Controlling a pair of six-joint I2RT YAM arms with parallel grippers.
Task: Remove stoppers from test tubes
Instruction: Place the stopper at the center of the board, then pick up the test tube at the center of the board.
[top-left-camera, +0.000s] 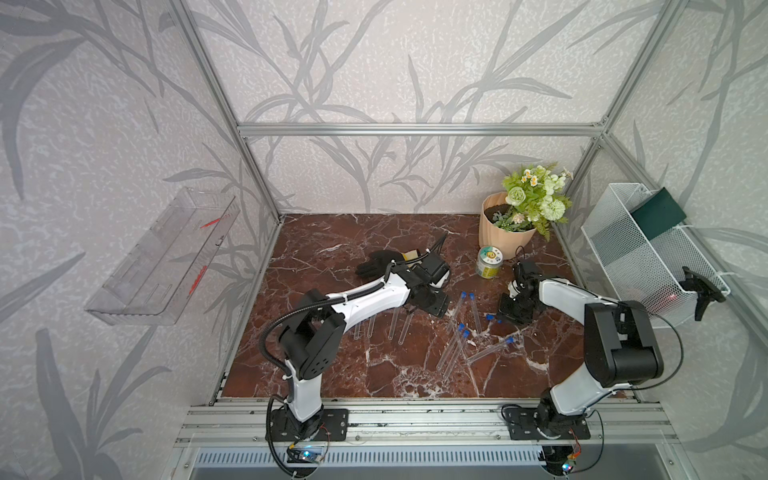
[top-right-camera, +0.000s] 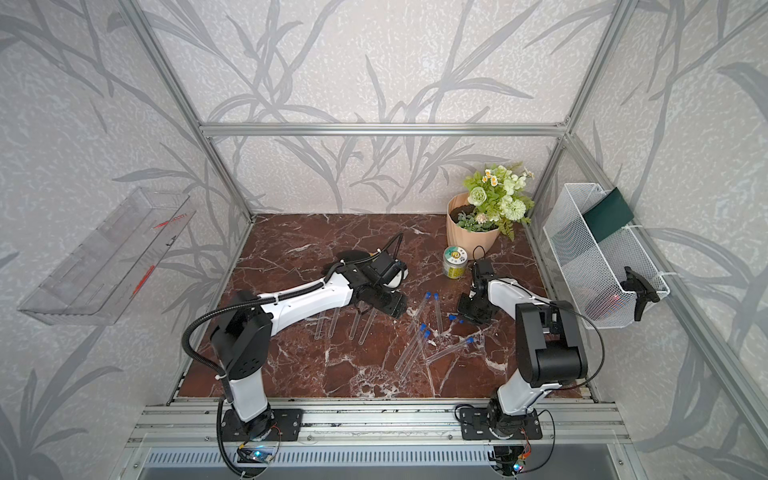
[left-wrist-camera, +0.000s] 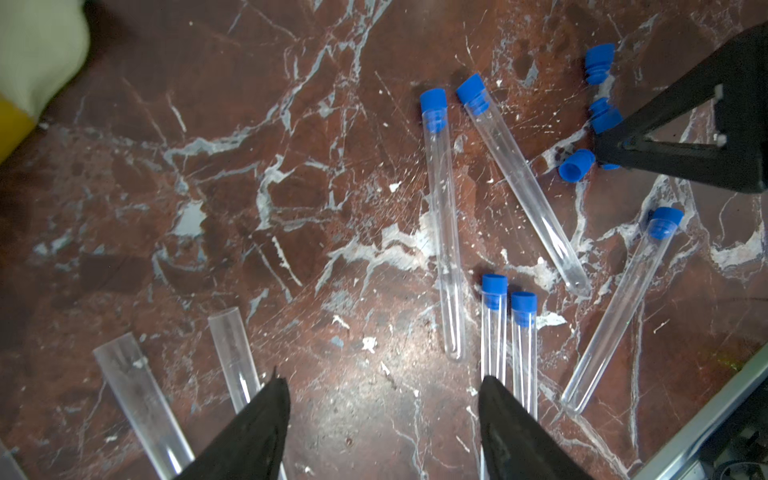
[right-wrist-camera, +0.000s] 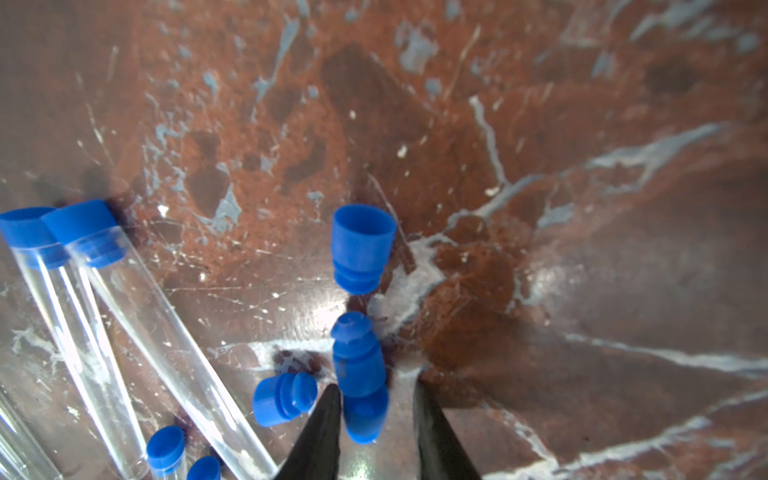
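Observation:
The nearest capped tube lies between my left gripper and the loose stoppers. My left gripper will go down there next, to the tube and onto the middle of its glass (top-left-camera: 456, 310) (left-wrist-camera: 443, 224), clear of the stopper.
Several capped test tubes (left-wrist-camera: 442, 216) with blue stoppers lie mid-table, seen in both top views (top-left-camera: 457, 349) (top-right-camera: 415, 345). Uncapped tubes (left-wrist-camera: 137, 395) (top-left-camera: 395, 326) lie beside the left arm. My left gripper (left-wrist-camera: 382, 380) (top-left-camera: 430, 303) hovers open over bare marble between the two groups, holding nothing. My right gripper (right-wrist-camera: 376, 386) (top-left-camera: 505, 318) is low over several loose stoppers (right-wrist-camera: 361, 245) (left-wrist-camera: 575, 165). Its jaws stand apart. One stopper (right-wrist-camera: 365, 415) lies between them against one finger, with a gap to the other.
A black glove (top-left-camera: 374, 264) lies behind the left arm. A labelled jar (top-left-camera: 489, 262) and a flower pot (top-left-camera: 505, 230) stand at the back right. A white mesh basket (top-left-camera: 648, 257) hangs on the right wall, a clear tray (top-left-camera: 166, 257) on the left.

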